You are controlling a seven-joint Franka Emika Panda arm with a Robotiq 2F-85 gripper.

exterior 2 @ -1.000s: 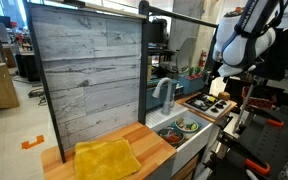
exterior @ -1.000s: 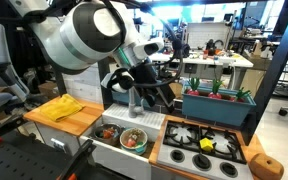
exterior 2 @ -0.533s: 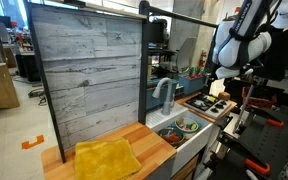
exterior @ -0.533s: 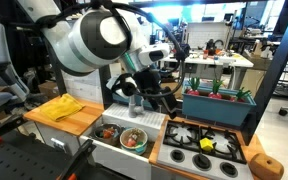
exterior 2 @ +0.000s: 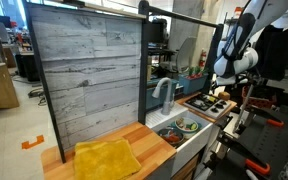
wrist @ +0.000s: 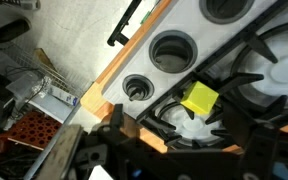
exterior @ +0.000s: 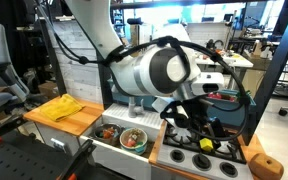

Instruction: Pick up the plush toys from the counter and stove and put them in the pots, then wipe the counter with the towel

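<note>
Next, my gripper will lower open onto the yellow plush toy [exterior: 206, 143] [wrist: 199, 98] on the star grate and close, since its spread fingers stand wider than the toy.
The light grey stove [exterior: 184, 152] sits in the wooden counter [exterior: 76, 122], and a small yellow cube [exterior: 206, 143] lies on a burner. My gripper [exterior: 200, 126] hangs just above it, open and empty. In the wrist view the yellow cube [wrist: 199, 98] rests on a star grate, just ahead of my gripper [wrist: 184, 130], whose dark fingers [wrist: 116, 118] stand wide apart. The steel pot [exterior: 109, 131] and the cream pot [exterior: 134, 138], with coloured toys inside, stand in the sink. The yellow towel [exterior: 59, 108] lies on the counter's far end and fills the near corner [exterior 2: 106, 158] in an exterior view.
A teal planter box [exterior: 230, 106] with fake plants stands behind the stove, partly hidden by my arm. An orange object [exterior: 268, 166] lies at the counter's corner beside the stove. A tap [exterior 2: 165, 92] rises behind the sink. The stove's round knobs [wrist: 136, 88] show near its wooden frame.
My arm has swung from above the sink over to the stove and come down towards the burner with the yellow cube. The gripper stayed open. Nothing on the counter moved.
</note>
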